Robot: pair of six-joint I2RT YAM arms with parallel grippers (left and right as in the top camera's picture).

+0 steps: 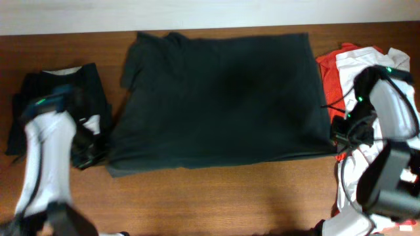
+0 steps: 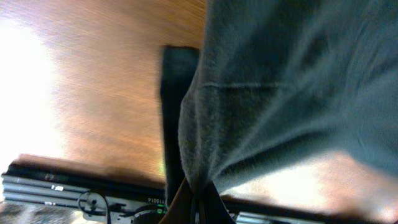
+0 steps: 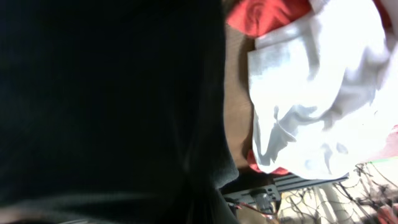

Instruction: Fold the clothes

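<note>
My left gripper carries the bunched edge away from my base toward the T-shirt's middle (image 2: 292, 46) next.
The large black T-shirt (image 1: 223, 98) lies spread flat across the middle of the brown table (image 1: 230, 196); no letters show on it. My left gripper (image 1: 92, 149) is at its near left corner. In the left wrist view the jaws (image 2: 198, 202) are shut on a bunched edge of the cloth (image 2: 298, 74). My right gripper (image 1: 336, 139) is at the near right corner. In the right wrist view the dark cloth (image 3: 106, 93) gathers into the jaws (image 3: 214, 208), which look shut on it.
Another black shirt (image 1: 85, 78) lies folded at the far left, partly under my left arm. A red shirt (image 1: 328, 72) and a white shirt (image 1: 354, 62) are heaped at the right edge, and both show in the right wrist view: red (image 3: 261, 15), white (image 3: 317, 93).
</note>
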